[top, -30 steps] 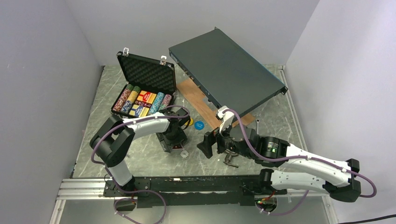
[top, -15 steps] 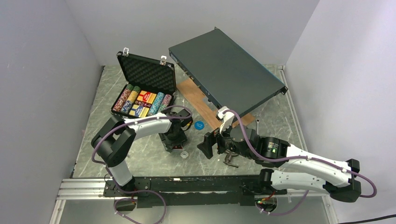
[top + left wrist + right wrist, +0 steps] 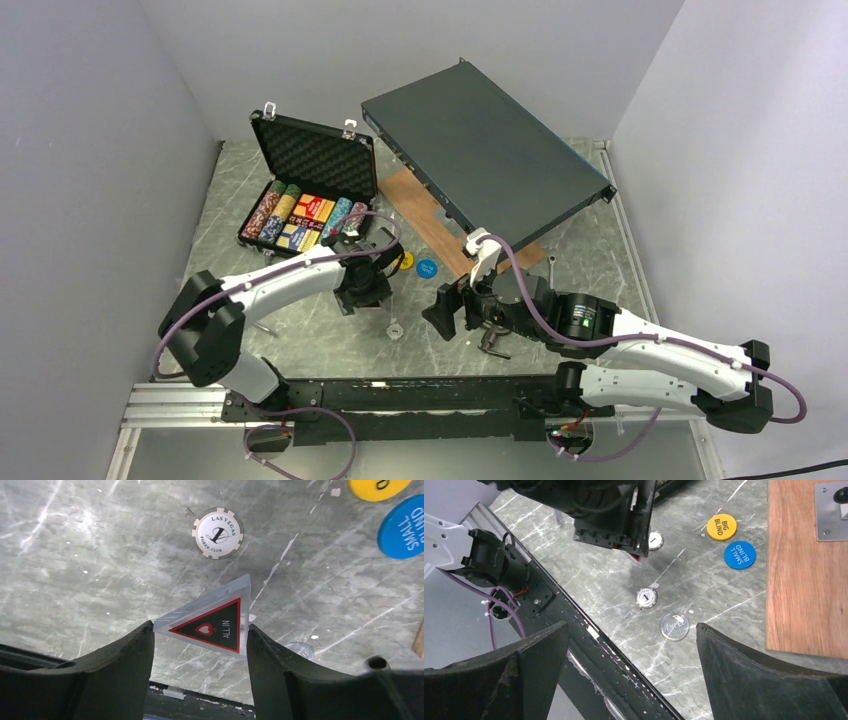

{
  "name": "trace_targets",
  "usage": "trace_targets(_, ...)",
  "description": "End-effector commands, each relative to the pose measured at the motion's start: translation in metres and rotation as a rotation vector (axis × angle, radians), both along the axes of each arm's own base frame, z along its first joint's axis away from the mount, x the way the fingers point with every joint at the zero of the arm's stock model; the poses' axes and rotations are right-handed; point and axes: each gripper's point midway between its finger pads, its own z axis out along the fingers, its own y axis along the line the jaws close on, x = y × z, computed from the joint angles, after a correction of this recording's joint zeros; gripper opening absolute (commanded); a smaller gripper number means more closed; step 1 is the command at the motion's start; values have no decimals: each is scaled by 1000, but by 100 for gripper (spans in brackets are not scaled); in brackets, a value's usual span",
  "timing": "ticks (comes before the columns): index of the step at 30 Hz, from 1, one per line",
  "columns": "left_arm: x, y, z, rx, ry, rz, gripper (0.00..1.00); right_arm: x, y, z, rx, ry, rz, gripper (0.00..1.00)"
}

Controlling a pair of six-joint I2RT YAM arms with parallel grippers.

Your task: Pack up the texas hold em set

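Note:
The ALL IN triangle will go up and outward over the open case in my left gripper, then down onto the red card deck point(image 3: 314, 208), which is uncovered.
The texas hold em set's black case point(image 3: 312, 158) lies open at the back left, with grey foam in its lid and rows of coloured chips point(image 3: 300, 220) in its base. My left gripper point(image 3: 199, 627) is shut on the red "ALL IN" triangle point(image 3: 215, 622) and holds it above the table. Below it lie a white chip point(image 3: 218, 532), a yellow disc point(image 3: 377, 487) and a blue disc point(image 3: 402, 527). My right gripper point(image 3: 631, 626) hangs open over the table's near edge. A clear dealer disc point(image 3: 674, 626) and another white chip point(image 3: 647, 597) lie in front of it.
A large dark-grey metal box point(image 3: 485, 150) rests tilted at the back on a wooden board point(image 3: 415, 215). Black pliers point(image 3: 493, 342) lie under the right arm. A black rail point(image 3: 400, 395) runs along the table's near edge.
My left gripper closed a little onto the red triangle and lifted it off the table, moving back and left toward the case. The right arm has not moved.

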Motion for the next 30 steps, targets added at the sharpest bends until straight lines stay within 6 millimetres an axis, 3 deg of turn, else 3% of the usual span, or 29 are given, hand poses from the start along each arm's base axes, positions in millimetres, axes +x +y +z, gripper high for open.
trace_targets(1,15,12,40,7,-100,0,54,5,2,14,35,-7,-28,99)
trace_targets(5,37,30,68,-31,-170,32,54,5,2,17,35,-10,-26,99)
trace_targets(9,70,61,92,-63,-235,111,55,6,2,19,32,-11,-31,99)
trace_targets(14,113,100,105,-121,-281,241,56,6,1,23,37,-12,-35,99)
trace_targets(21,172,146,86,-168,-241,404,54,5,4,25,50,-1,-32,99)
trace_targets(26,207,162,68,-144,-193,453,55,4,4,23,53,14,-37,99)
trace_targets(30,231,164,58,-176,-187,478,54,4,5,21,50,27,-39,99)
